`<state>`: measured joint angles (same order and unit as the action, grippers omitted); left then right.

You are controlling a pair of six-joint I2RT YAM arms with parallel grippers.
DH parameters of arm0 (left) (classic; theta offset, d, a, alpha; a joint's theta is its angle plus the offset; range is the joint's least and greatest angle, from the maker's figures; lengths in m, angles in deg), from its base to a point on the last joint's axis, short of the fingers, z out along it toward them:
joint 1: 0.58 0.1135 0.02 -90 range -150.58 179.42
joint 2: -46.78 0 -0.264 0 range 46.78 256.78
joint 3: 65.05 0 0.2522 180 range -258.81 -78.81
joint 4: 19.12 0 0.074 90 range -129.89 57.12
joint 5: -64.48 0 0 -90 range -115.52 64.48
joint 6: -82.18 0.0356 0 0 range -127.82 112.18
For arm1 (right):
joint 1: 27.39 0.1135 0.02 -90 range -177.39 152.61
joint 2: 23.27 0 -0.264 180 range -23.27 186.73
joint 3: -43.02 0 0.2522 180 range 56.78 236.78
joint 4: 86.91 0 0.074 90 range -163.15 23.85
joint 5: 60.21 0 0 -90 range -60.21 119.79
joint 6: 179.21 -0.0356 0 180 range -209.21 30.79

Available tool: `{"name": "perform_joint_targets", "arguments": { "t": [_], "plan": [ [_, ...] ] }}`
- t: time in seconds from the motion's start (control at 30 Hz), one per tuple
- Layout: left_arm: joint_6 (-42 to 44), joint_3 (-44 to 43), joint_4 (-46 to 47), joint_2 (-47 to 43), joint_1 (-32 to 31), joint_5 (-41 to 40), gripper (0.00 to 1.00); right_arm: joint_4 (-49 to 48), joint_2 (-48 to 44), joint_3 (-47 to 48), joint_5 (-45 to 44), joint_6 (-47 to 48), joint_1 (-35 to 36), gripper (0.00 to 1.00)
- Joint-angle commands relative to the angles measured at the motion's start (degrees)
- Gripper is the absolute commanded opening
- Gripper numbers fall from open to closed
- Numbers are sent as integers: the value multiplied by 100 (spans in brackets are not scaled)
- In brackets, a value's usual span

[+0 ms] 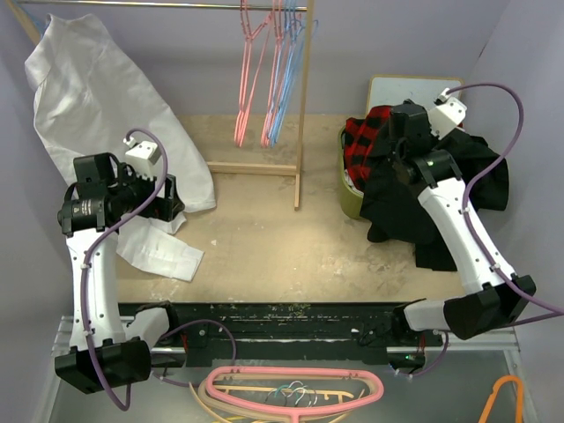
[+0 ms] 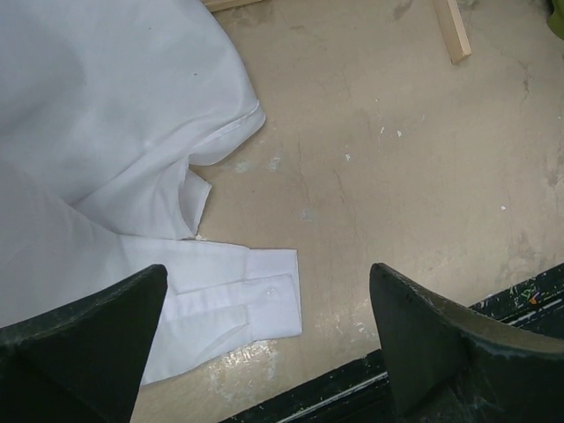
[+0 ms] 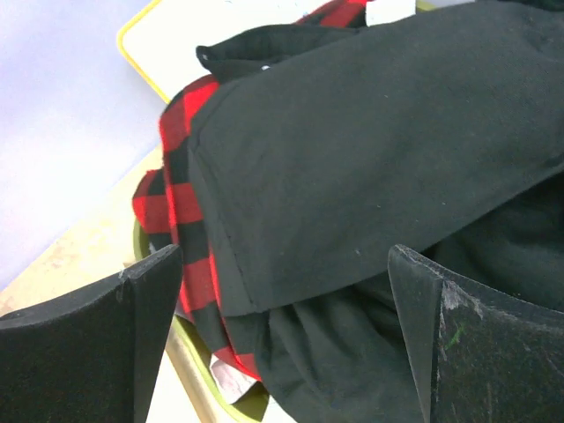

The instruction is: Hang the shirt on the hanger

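Observation:
I will lower my right gripper onto the corner of the black shirt's fold beside the plaid shirt and close, since the black shirt's folded edge is between my open fingers.
The black shirt (image 1: 401, 189) lies crumpled at the right, draped over a green basket and partly over a red-and-black plaid shirt (image 1: 363, 132). It fills the right wrist view (image 3: 370, 150). My right gripper (image 3: 284, 256) is open and empty, hovering just above the shirt near the basket rim; in the top view (image 1: 394, 145) it is hard to make out against the fabric. The light blue hanger (image 1: 291, 75) hangs on the rail at the back among pink ones. My left gripper (image 1: 172, 198) is open and empty above a white sleeve cuff (image 2: 264, 295).
A big white cloth (image 1: 97, 106) hangs at the back left and trails onto the table. The wooden rack post (image 1: 302, 115) stands mid-table. Pink hangers (image 1: 251, 70) hang on the rail. The green basket (image 1: 350, 189) stands at the right. More hangers (image 1: 291, 392) lie by the arm bases.

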<state>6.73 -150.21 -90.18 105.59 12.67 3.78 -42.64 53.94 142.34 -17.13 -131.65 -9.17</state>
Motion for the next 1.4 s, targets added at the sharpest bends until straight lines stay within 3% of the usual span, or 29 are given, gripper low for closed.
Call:
{"name": "perform_joint_targets", "arguments": {
  "t": [0.0, 0.43, 0.5, 0.7, 0.83, 0.9, 1.07, 1.17, 1.37],
  "plan": [
    [120, 46, 280, -16, -84, 23, 99, 600, -14, 231, 17, -565, -96, 100],
    [107, 83, 312, 51, -143, -164, 99, 276, 91, -322, 593, -745, -486, 99],
    [102, 123, 341, 60, -147, -178, 99, 137, 86, -376, 647, -667, -503, 88],
    [95, 13, 314, 141, -153, -166, 99, -150, -28, -460, 614, -480, -510, 29],
    [88, -11, 333, 205, -174, -208, 99, -508, -299, -540, 877, -167, -511, 0],
    [84, -44, 329, 216, -187, -195, 99, -904, -564, -637, 1184, 140, -512, 0],
    [88, -80, 316, 271, -206, -170, 99, -2518, -1424, -1232, 3238, 840, -504, 0],
    [67, -117, 316, 302, -214, -142, 99, -2996, -1733, -1248, 4413, 1284, -496, 0],
    [70, -137, 268, 310, -212, -85, 99, -3641, -2129, -1245, 5656, 1692, -497, 0]
  ]
}}
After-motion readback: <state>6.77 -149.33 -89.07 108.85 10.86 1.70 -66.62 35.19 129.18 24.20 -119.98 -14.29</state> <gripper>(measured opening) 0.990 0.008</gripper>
